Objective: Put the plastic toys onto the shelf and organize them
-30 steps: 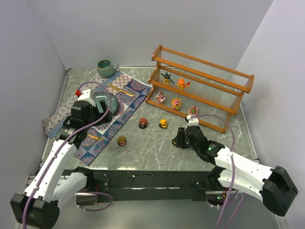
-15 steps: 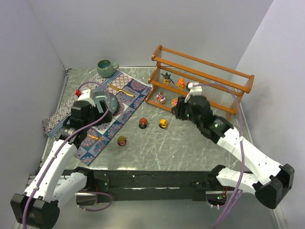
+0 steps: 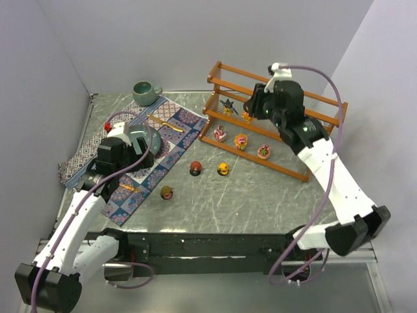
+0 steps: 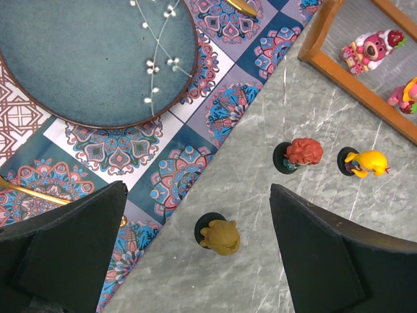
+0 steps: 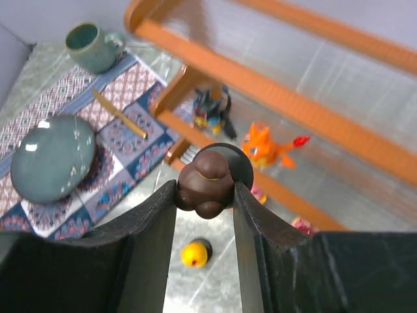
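The top level of the shelf stands empty, so I will bring my right gripper outward from the shelf's middle level to the top level's mug-side end [image 3: 242, 78] and release the brown toy there.
My right gripper [image 3: 253, 107] is shut on a brown toy [image 5: 207, 182] and holds it in the air in front of the shelf [image 3: 306, 104], above the middle tier. A dark spiky toy [image 5: 212, 107] and an orange toy [image 5: 267, 147] stand on that tier. Three pinkish toys [image 3: 241, 141] stand on the lowest tier. A red-haired toy [image 4: 301, 153], a yellow toy [image 4: 366, 163] and a tan toy [image 4: 221, 236] stand on the table. My left gripper [image 4: 199, 195] is open and empty, high above the tan toy.
A patterned cloth mat [image 3: 166, 147] lies at the left with a teal plate [image 4: 85, 59] and gold cutlery [image 3: 159, 120] on it. A green mug [image 3: 145, 92] stands at the back left. A small red thing [image 3: 107, 125] sits on the left arm's wrist.
My right arm has risen from the table near the shelf's lower right up to the middle tier, carrying the brown toy. The left arm has not moved.
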`<state>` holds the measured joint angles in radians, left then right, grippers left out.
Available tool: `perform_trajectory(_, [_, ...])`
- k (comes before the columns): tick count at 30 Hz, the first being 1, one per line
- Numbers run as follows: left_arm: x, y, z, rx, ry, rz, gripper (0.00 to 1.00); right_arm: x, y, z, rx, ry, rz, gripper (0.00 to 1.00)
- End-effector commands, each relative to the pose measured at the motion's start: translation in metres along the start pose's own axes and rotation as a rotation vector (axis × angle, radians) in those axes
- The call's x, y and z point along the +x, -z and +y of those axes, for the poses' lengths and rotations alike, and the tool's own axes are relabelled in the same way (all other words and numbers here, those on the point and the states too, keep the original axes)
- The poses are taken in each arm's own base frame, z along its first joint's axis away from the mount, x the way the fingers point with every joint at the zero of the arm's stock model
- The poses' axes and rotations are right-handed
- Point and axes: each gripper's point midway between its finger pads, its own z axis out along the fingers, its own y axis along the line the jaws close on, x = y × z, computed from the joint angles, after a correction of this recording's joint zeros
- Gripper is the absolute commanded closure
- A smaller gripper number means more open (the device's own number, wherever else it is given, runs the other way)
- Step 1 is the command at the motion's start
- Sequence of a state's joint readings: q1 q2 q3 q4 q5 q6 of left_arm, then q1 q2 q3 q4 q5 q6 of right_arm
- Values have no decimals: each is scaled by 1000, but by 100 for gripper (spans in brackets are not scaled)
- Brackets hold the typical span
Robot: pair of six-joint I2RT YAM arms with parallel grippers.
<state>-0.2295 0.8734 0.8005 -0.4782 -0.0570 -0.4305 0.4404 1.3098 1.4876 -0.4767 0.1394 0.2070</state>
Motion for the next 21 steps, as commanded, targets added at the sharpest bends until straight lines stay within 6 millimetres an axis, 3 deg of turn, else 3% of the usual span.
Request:
perform_trajectory(1, [-4,-3,-3,20,-13,-8,3,-37,-7,-3,-16,5,-49,89])
perform_trajectory(5, [-3,-3,-3,19,-14,-4,3,-58,-22,-7,-11,3,-61,89])
perform_trajectory(13, [-1,-6,-1,10,-16,6,3,-79,-49,-19,-12,-18,-59,88])
perform_trajectory(21, [0,-8,0,6,-15,16,3,-83,-78,-24,-23,-35,-22,87])
